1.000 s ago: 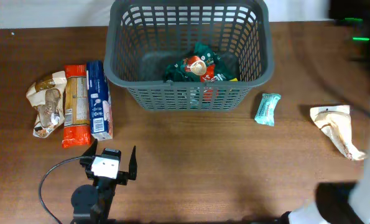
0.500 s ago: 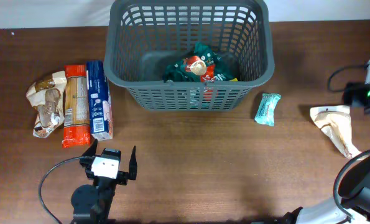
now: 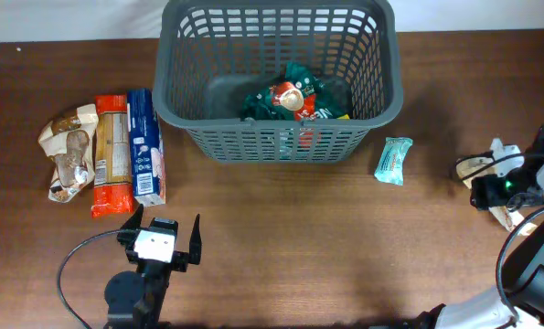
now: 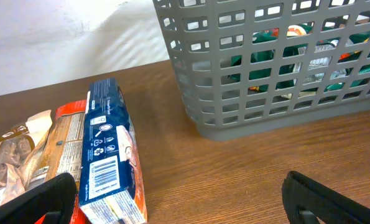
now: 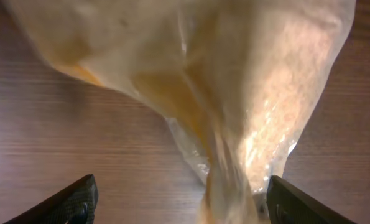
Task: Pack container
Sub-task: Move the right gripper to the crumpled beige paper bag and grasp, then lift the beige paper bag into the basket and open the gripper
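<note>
The robot's right gripper should next move down around the raised fold [image 5: 221, 146] of the pale beige packet below it and close there, because that fold is between its spread fingers.
The dark grey lattice container [image 3: 176, 110] stands at the back middle and also shows in the left wrist view [image 4: 234, 118]. A green and red snack packet [image 3: 290, 99] lies inside it. My right gripper [image 3: 502, 187] is open and hangs over a pale beige packet [image 3: 464, 167] at the right edge. In the right wrist view the packet [image 5: 234, 74] lies between the spread fingers [image 5: 188, 205]. My left gripper [image 3: 166, 239] is open and empty near the front left; its fingers [image 4: 181, 205] frame bare table.
A teal packet [image 3: 393, 160] lies just right of the container. At the left lie a crumpled beige packet [image 3: 69, 151], an orange-red packet [image 3: 112, 155] and a blue box [image 3: 145, 146], which is also in the left wrist view [image 4: 107, 168].
My right arm has swung in from the far right and come down over the pale beige packet, now covering most of it. The left arm and the other things have not moved.
</note>
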